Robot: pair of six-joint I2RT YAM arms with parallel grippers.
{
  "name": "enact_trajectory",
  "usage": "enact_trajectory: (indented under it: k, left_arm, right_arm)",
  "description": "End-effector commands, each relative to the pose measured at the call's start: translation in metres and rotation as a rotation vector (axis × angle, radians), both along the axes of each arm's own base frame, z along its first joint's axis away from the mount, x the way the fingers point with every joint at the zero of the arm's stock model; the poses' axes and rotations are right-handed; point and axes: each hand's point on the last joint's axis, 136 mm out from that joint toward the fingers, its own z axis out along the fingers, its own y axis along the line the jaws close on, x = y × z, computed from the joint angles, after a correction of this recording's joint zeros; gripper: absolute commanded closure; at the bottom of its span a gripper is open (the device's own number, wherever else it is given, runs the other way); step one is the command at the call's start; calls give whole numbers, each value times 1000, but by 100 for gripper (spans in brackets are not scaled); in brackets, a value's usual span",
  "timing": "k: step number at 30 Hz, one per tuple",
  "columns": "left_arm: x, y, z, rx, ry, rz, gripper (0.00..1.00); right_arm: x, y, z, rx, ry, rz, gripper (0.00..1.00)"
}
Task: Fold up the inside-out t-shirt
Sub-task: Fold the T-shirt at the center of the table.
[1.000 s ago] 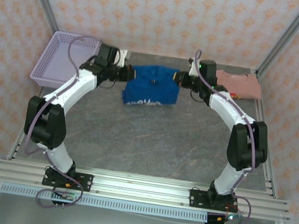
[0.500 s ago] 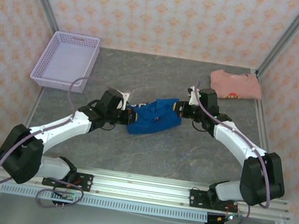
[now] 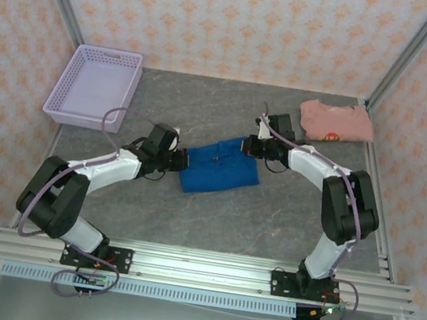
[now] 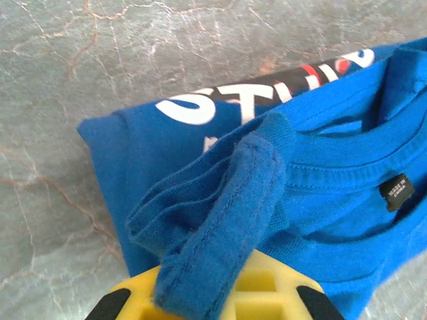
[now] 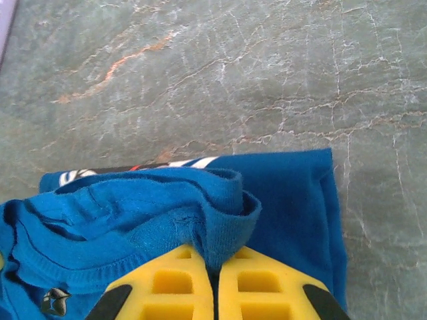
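The white print letters still show outward of the left gripper and below it, so the left gripper will next move outward and down and release the bunched shoulder of the shirt over them.
The royal-blue right-side-out t-shirt (image 3: pixel 220 166) lies folded into a small rectangle at the middle of the grey table. My left gripper (image 3: pixel 179 158) is at its left edge, shut on a bunched shoulder of the t-shirt (image 4: pixel 220 220); white print letters peek out from under the top layer. My right gripper (image 3: pixel 251 146) is at the shirt's far right corner, its yellow fingers (image 5: pixel 180 280) pinched on a fold of the t-shirt (image 5: pixel 220 213) near the collar. A small black neck label (image 4: pixel 397 191) sits inside the collar.
A lilac plastic basket (image 3: pixel 96 86) stands at the back left. A folded salmon-pink shirt (image 3: pixel 336 120) lies at the back right corner. Metal frame posts and patterned walls close in the table. Bare grey tabletop lies in front of the blue shirt.
Both grippers carried the shirt from the back of the table toward the middle and lowered it. It now lies flatter on the table, both grips unchanged.
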Motion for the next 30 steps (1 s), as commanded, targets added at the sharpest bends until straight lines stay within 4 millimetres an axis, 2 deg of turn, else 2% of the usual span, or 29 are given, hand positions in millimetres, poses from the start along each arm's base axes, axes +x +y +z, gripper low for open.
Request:
enact_trajectory:
  k: [1,5,10,12,16,18,22,24,26,28,30]
  left_arm:
    - [25,2,7,26,-55,4,100]
    - [38,7,-12,53,-33,19,99]
    - [50,16,-26,77,-22,59,89]
    - [54,20,-26,99,-16,67,81]
    - [54,28,-10,120,-40,79,66]
    - [50,32,4,126,-61,86,61]
    - [29,53,25,164,-69,154,49]
    - [13,49,29,116,-51,143,39]
    - [-3,31,29,10,-17,84,32]
    - [-15,18,23,-58,44,68,28]
    - [-20,14,16,-68,80,54,27]
  right_arm:
    - [12,-1,-9,-56,2,3,100]
    - [23,2,-29,-88,42,14,98]
    - [38,1,-51,-152,107,4,89]
    - [39,-4,-52,-192,119,2,82]
    - [40,-17,-28,-232,85,-13,67]
    - [39,-22,-10,-223,66,-24,62]
    - [27,-44,19,-224,47,-80,53]
    - [15,-52,21,-206,67,-108,45]
    - [4,-49,17,-164,110,-104,37]
    - [-3,-42,9,-118,155,-90,32]
    - [-5,-38,-2,-97,191,-82,29]
